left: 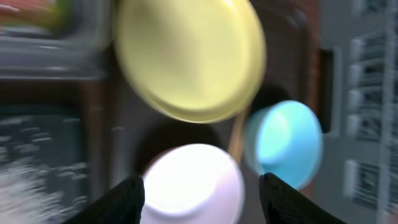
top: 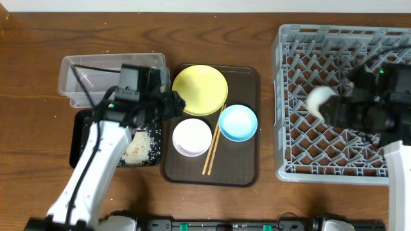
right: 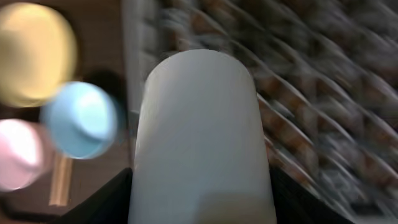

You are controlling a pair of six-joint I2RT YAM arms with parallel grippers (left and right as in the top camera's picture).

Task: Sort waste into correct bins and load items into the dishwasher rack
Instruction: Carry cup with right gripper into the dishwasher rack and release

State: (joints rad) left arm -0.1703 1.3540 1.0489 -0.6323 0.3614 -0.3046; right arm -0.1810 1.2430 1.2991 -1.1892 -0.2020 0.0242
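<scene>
The small white cup point(top: 319, 100) will go back and down with my right gripper onto the empty near rows of the rack, and the gripper will release it there.
My right gripper point(top: 331, 108) is shut on the small white cup point(top: 319, 100), point(right: 200, 137) and holds it over the left part of the grey dishwasher rack point(top: 340, 170). My left gripper point(top: 174, 102) is open and empty, above the left edge of the brown tray, with the white bowl point(left: 193, 183) between its fingers point(left: 202, 199) in the left wrist view. The yellow plate point(top: 200, 90), white bowl point(top: 192, 136), light blue bowl point(top: 238, 122) and two chopsticks point(top: 212, 151) lie on the brown tray. Rice point(top: 141, 146) lies in the black tray point(top: 78, 138). The clear tub point(top: 77, 80) stands behind it.
The dark brown serving tray point(top: 247, 163) sits between the bins and the rack. A green and orange wrapper point(left: 37, 14) shows blurred at the top left of the left wrist view, inside the clear tub. My left arm crosses the black tray.
</scene>
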